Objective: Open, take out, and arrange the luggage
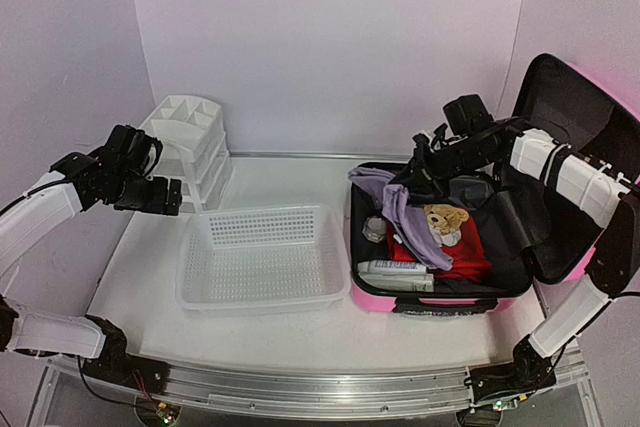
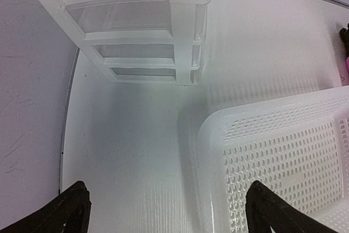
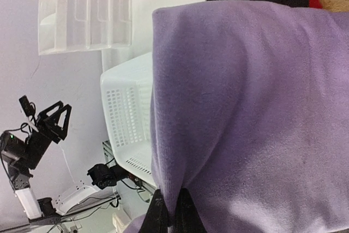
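Observation:
The purple cloth (image 1: 408, 212) will next go across and down in my right gripper for release, since the empty mesh basket (image 1: 255, 262) lies below, to the gripper's left in the top view.
The pink suitcase (image 1: 372, 299) lies open at the right, its black-lined lid (image 1: 575, 117) standing up. Inside lie a teddy bear (image 1: 446, 219) on red cloth, a white box (image 1: 395, 274) and a small jar. My right gripper (image 1: 412, 179) is shut on a purple cloth (image 1: 408, 212) and holds it up over the case. In the right wrist view the cloth (image 3: 245, 107) covers the right part of the frame and is pinched between the fingertips (image 3: 159, 215). My left gripper (image 1: 160, 197) is open and empty above the table, between the drawer organizer and the basket.
A white mesh basket (image 1: 262, 292) sits mid-table, left of the suitcase; its corner shows in the left wrist view (image 2: 218, 124). A white plastic drawer organizer (image 1: 190, 142) stands at the back left, also in the left wrist view (image 2: 142, 42). White walls surround the table.

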`<state>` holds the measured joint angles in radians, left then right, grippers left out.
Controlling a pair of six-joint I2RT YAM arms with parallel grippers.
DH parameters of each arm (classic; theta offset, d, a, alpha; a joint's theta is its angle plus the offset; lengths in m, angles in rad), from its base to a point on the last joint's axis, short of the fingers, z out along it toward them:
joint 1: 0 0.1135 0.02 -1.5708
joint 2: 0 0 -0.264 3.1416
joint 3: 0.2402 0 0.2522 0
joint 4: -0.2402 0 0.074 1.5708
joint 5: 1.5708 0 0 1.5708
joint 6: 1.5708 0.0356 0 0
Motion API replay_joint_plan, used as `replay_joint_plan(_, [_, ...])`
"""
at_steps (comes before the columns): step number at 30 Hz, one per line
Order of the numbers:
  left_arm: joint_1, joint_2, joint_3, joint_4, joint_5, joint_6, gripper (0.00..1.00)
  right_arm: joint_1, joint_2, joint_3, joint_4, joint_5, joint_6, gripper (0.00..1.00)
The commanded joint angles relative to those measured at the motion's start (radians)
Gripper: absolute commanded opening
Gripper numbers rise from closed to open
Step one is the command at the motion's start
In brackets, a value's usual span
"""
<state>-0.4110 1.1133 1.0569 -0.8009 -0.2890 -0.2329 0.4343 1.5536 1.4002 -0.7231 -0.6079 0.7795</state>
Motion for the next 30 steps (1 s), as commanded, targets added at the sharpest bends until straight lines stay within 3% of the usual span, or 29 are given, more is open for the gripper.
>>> replay_joint_plan(1, [0.008, -0.005, 0.005, 0.048, 0.02, -0.002, 0.99, 0.102, -0.017, 0.084, 0.109, 0.039, 0.112, 0.0])
replay_joint_plan(13, [0.017, -0.019, 0.002, 0.052, 0.065, -0.018, 0.99, 0.35, 0.173, 0.214, 0.325, 0.198, 0.249, 0.0])
replay_joint_plan(20, [0.025, -0.045, -0.003, 0.055, 0.063, -0.022, 0.99, 0.466, 0.333, 0.387, 0.329, 0.218, 0.213, 0.0])
replay_joint_plan(30, [0.032, -0.066, -0.007, 0.058, 0.051, -0.023, 0.99, 0.565, 0.496, 0.49, 0.327, 0.202, 0.164, 0.0])
